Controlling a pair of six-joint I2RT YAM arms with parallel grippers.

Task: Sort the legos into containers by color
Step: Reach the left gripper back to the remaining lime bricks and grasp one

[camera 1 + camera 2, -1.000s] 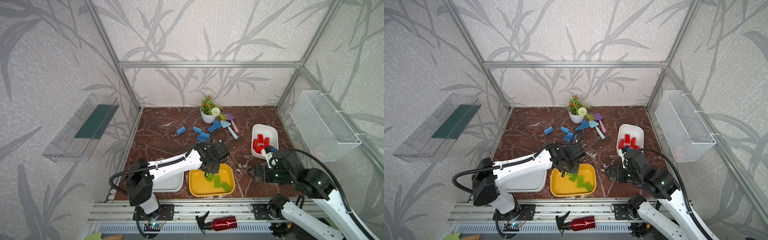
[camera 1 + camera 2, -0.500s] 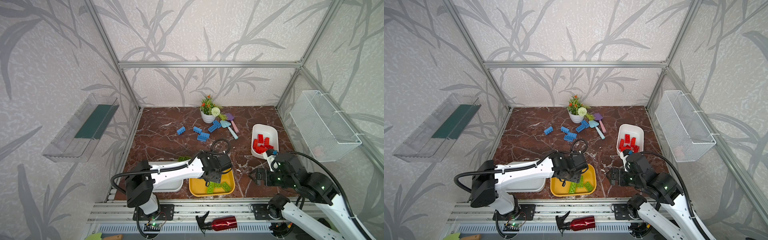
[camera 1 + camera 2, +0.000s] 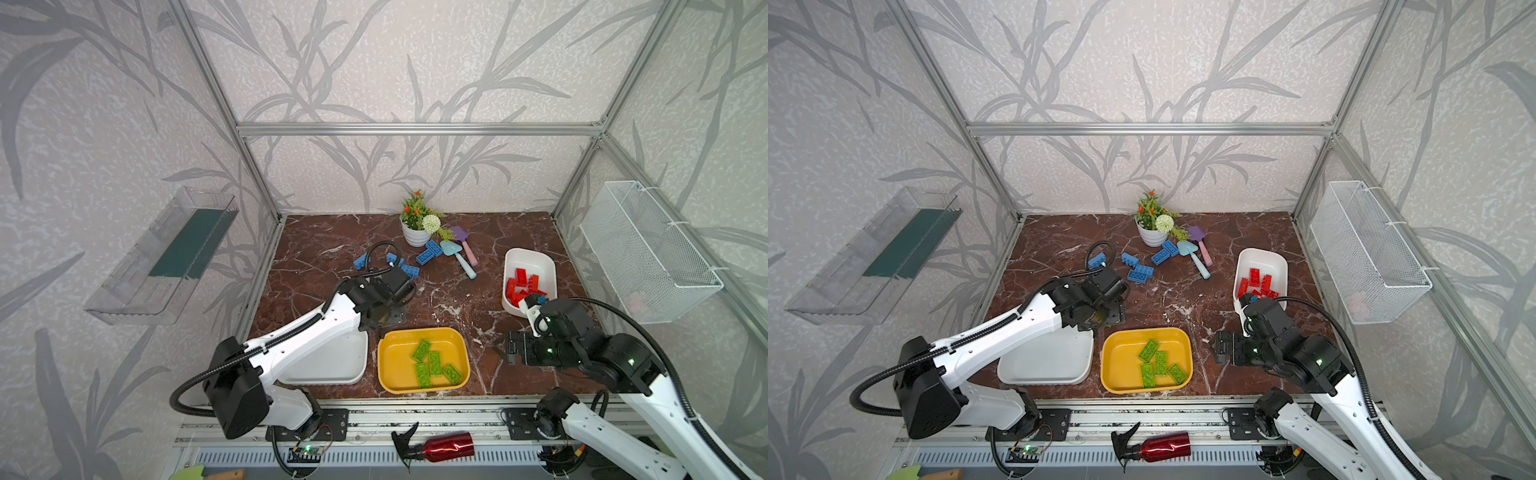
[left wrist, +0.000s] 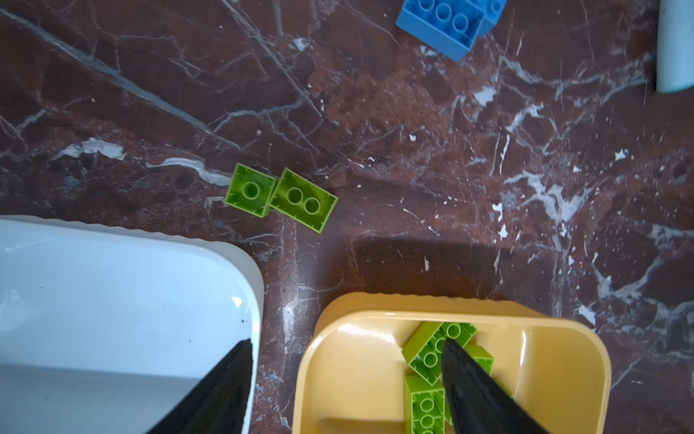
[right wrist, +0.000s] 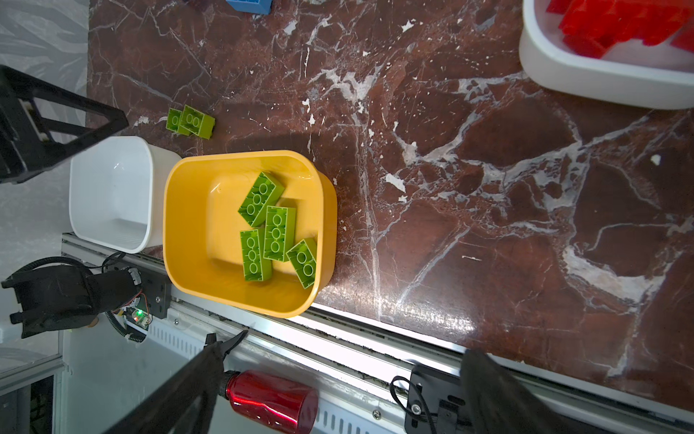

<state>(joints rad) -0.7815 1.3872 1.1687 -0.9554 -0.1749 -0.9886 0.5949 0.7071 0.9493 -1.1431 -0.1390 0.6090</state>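
Observation:
My left gripper moves down and closes around the longer green lego [image 4: 303, 200] beyond the yellow container next, since others of its color already lie inside.
Several lime green legos [image 3: 432, 363] lie in the yellow container [image 3: 386, 361]. Two small green legos [image 4: 281, 197] sit on the table just beyond it; in both top views the left arm hides them. My left gripper [image 4: 345, 342] hangs open and empty over the gap between the yellow container and the empty white container [image 3: 332, 361]. Blue legos [image 3: 428, 253] lie loose near the flower pot. Red legos [image 3: 523, 282] fill the other white container [image 3: 530, 253] at the right. My right gripper [image 3: 505, 353] stands open and empty, right of the yellow container.
A white flower pot [image 3: 415, 235] and pastel toy shovels [image 3: 461, 253] stand at the back. A wire basket [image 3: 648, 249] hangs on the right wall, a clear shelf [image 3: 166, 257] on the left wall. A red spray bottle [image 3: 440, 442] lies on the front rail.
My left gripper went over the yellow container, opened, and pulled back up toward the far left. One more green lego lies in the container. The right arm shifted slightly.

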